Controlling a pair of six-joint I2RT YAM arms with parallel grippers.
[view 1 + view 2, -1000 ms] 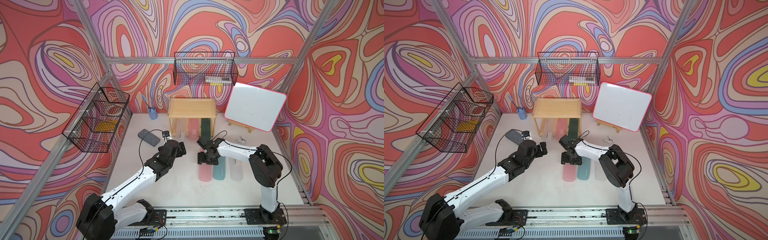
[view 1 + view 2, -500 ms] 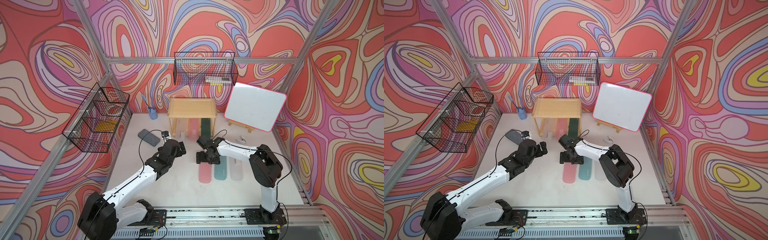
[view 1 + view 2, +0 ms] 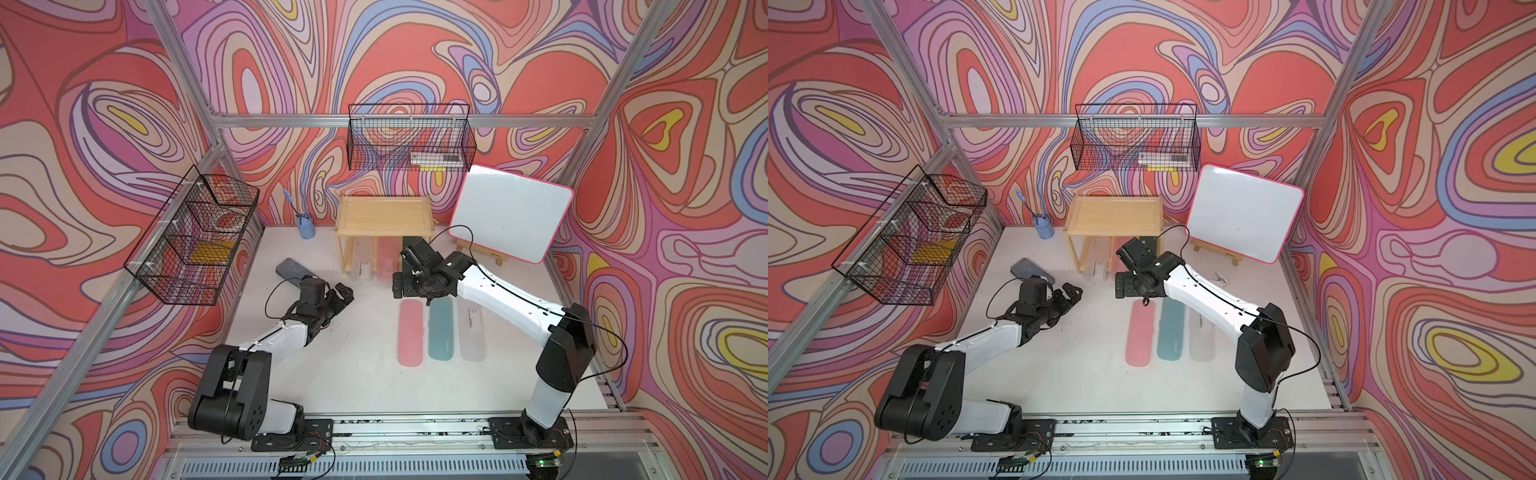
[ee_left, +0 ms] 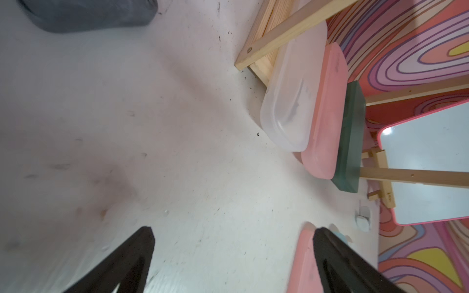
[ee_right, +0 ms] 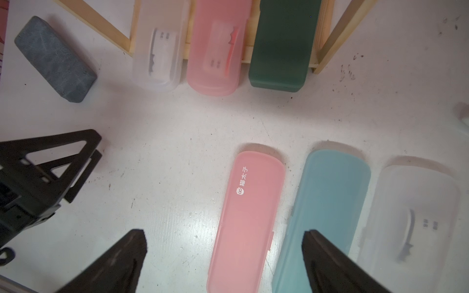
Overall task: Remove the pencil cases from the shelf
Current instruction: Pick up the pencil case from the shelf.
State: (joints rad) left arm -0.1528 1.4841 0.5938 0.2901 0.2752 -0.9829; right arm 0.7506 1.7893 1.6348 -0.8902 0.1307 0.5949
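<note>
I will next reach outward and down with my left gripper and close it on the frosted pencil case's front end (image 3: 365,274) (image 4: 287,126), where it sticks out over the level.
The wooden shelf (image 3: 384,216) stands at the back with a bare top tier. Its lower tier holds a frosted clear pencil case (image 5: 158,50), a pink one (image 5: 215,50) and a dark green one (image 5: 281,45), all poking out at the front. On the table in front lie side by side a pink case (image 3: 410,332), a teal case (image 3: 441,330) and a clear case (image 3: 473,332). My right gripper (image 3: 405,286) hangs open over the far end of the pink table case (image 5: 248,215), holding nothing. My left gripper (image 3: 343,295) is open and empty, left of the shelf's front.
A grey pouch (image 3: 293,270) lies left of the shelf. A whiteboard (image 3: 511,212) on a small easel stands at the back right, a blue cup (image 3: 305,228) at the back left. Wire baskets hang on the back wall (image 3: 409,141) and left wall (image 3: 195,241).
My right gripper has opened above the pink case on the table and shifted slightly toward the shelf. The left arm has moved lower.
</note>
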